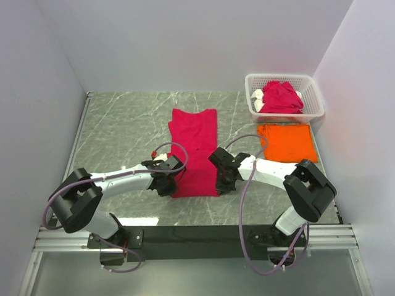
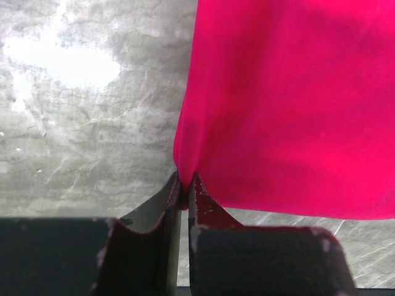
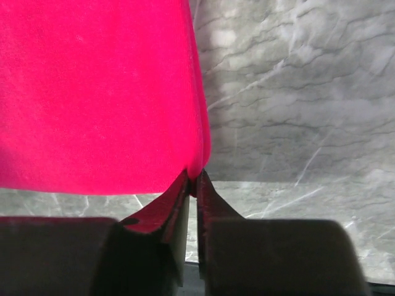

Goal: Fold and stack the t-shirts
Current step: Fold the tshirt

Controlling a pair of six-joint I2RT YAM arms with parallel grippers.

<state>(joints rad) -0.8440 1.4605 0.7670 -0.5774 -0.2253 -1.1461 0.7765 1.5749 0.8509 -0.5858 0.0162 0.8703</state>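
Note:
My left gripper will next lift its t-shirt corner, carry it outward and down, and release on the crimson-pink t-shirt's far end [image 1: 178, 123], which lies outward of it.
A crimson-pink t-shirt [image 1: 194, 148] lies as a long narrow strip, sleeves folded in, down the middle of the table. My left gripper [image 1: 171, 183] is shut on its near left corner [image 2: 185, 176]. My right gripper [image 1: 220, 183] is shut on its near right corner [image 3: 196, 174]. Both corners are pinched between the fingertips just above the table. A folded bright orange t-shirt [image 1: 287, 142] lies flat at the right. More crimson-pink t-shirts [image 1: 281, 98] sit crumpled in the basket.
A white plastic lattice basket [image 1: 311, 92] stands at the back right, just behind the orange shirt. The grey marble table [image 1: 123, 129] has white walls on three sides. A black rail [image 1: 191, 234] runs along the near edge.

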